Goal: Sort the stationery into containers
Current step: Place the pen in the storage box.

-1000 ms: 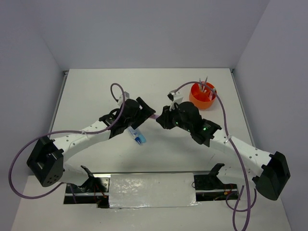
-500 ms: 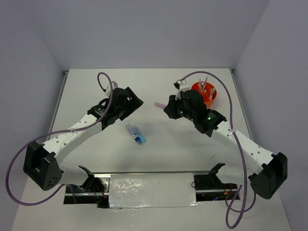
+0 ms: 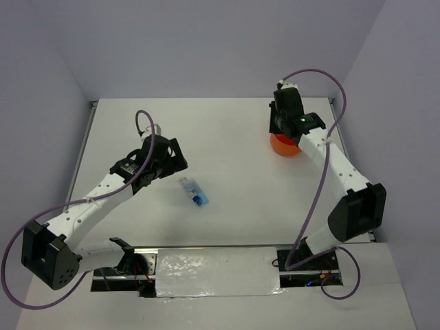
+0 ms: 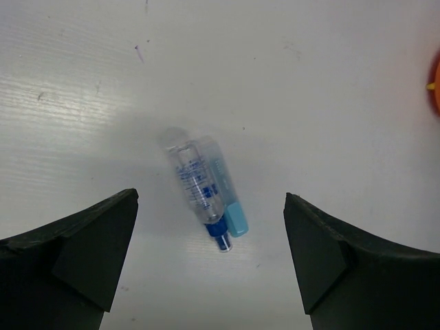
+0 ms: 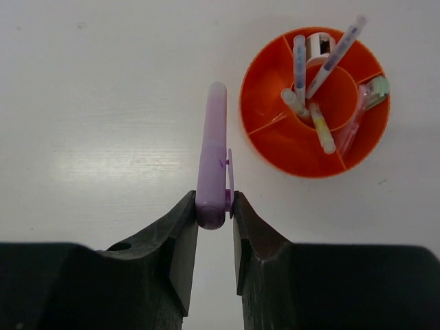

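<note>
The marker's loose end comes inside the organiser's orange rim next. My right gripper lowers toward the organiser's section nearest the purple marker (image 5: 212, 148) for this, since that section stands empty.
My right gripper (image 5: 214, 206) is shut on the lower end of a pastel purple marker (image 5: 212, 148), which hangs over the table just left of the orange organiser (image 5: 285, 150). Several pens and sticks stand in its compartments and central ring. In the top view the right gripper (image 3: 280, 122) hovers at the back right, partly covering the organiser (image 3: 287, 147). A blue-and-clear piece (image 4: 196, 184) and a light blue stick (image 4: 227, 196) lie side by side on the table under my open left gripper (image 4: 210, 198). From above that pair (image 3: 194, 192) lies right of the left gripper (image 3: 177, 159).
White table with walls at the back and both sides. The organiser's orange edge (image 4: 436, 82) shows at the far right of the left wrist view. A silver panel (image 3: 216, 271) lies at the near edge between the arm bases.
The right arm has swung from mid-table to the back right, carrying the purple marker to the organiser. The left arm has drawn back to the left and its jaws have opened wider.
</note>
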### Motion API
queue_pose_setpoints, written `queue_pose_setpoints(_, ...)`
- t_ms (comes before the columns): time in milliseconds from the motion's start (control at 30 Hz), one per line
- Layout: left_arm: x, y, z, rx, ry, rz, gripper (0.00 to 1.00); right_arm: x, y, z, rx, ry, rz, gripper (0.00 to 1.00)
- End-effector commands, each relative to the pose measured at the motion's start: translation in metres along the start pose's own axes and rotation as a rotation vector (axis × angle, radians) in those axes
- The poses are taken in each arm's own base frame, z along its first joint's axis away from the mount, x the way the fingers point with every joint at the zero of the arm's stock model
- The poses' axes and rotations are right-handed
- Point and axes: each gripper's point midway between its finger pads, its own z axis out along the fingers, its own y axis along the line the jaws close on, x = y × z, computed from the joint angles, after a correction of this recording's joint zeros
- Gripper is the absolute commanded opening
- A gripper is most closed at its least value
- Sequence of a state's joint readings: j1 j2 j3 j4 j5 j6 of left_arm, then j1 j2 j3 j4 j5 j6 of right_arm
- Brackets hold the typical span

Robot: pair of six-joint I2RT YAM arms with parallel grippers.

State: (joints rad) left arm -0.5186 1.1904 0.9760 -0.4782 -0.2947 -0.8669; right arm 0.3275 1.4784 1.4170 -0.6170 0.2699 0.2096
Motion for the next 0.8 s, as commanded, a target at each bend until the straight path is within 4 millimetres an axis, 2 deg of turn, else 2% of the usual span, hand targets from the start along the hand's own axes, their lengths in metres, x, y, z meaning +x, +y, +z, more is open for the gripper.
queue_pose_setpoints(0, 0.001, 0.004, -0.009, 0.023, 0.001, 0.097, 0.99, -0.011, -0.018, 0.01, 0.113, 0.033, -0.056, 0.0)
queue_pose_setpoints(33, 0.002, 0.005, -0.01, 0.02, 0.004, 0.11, 0.99, -0.021, -0.017, 0.011, 0.115, 0.023, -0.056, 0.0)
queue_pose_setpoints(67, 0.003, 0.007, -0.01, 0.018, 0.006, 0.115, 0.99, -0.017, -0.015, 0.019, 0.123, 0.048, -0.069, 0.0)
queue_pose_setpoints(300, 0.015, 0.008, -0.002, 0.041, 0.029, 0.134, 0.99, -0.031, -0.02, 0.032, 0.184, 0.033, -0.088, 0.0)
queue_pose_setpoints(333, 0.017, 0.01, -0.001, 0.038, 0.034, 0.136, 0.99, -0.027, -0.02, 0.039, 0.193, 0.052, -0.102, 0.0)
queue_pose_setpoints(400, 0.02, 0.009, 0.002, 0.045, 0.04, 0.136, 0.99, -0.029, -0.024, 0.041, 0.22, 0.064, -0.11, 0.0)
queue_pose_setpoints(767, 0.029, 0.016, 0.008, 0.031, 0.059, 0.157, 0.99, -0.003, -0.033, 0.063, 0.255, 0.167, -0.117, 0.0)
